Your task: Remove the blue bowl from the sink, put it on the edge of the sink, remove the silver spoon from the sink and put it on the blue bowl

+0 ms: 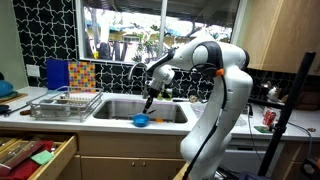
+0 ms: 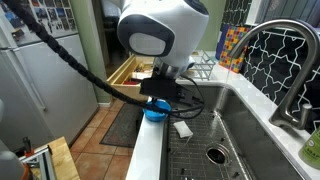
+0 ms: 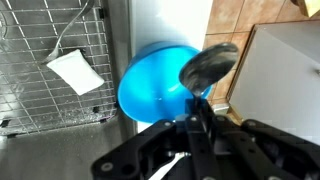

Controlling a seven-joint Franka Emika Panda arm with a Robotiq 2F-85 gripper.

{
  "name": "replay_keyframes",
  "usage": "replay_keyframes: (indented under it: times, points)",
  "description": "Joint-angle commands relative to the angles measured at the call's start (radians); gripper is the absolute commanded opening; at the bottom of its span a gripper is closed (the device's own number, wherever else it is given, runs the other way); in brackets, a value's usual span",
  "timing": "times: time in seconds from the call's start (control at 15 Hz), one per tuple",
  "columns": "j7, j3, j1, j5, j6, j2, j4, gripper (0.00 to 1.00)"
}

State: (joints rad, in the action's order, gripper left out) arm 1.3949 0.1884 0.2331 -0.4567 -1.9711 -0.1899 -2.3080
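The spoon's head already hangs over the bowl's rim. My gripper will next lower toward the inside of the blue bowl (image 3: 157,86) below it and release the silver spoon (image 3: 208,64).
The blue bowl (image 1: 141,120) (image 2: 155,113) (image 3: 155,85) sits on the front edge of the sink (image 1: 125,107) (image 2: 235,125), on the pale counter strip. My gripper (image 1: 150,98) (image 2: 160,96) (image 3: 195,122) is shut on the handle of the silver spoon (image 3: 208,64). It holds the spoon just above the bowl's right rim, with the spoon's head over the bowl. In both exterior views the gripper hangs directly over the bowl, and the spoon is hard to make out there.
A wire grid (image 3: 40,90) lines the sink floor, with a white scrap (image 3: 75,70) (image 2: 183,129) on it. The faucet (image 2: 285,55) curves over the back. A wire dish rack (image 1: 65,103) stands beside the sink. An open drawer (image 1: 35,155) sticks out below. A red can (image 1: 268,118) stands on the counter.
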Motion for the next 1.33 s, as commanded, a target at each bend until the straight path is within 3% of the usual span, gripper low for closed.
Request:
replay_keyframes:
  times: [0.0,0.47,1.27]
  points:
    - [0.015,0.024,-0.037,0.006,-0.033,-0.019,-0.053,0.02]
    - [0.047,0.048,-0.043,0.001,-0.104,-0.007,-0.072,0.02]
    - [0.19,0.077,-0.045,-0.044,-0.103,0.022,-0.083,0.02]
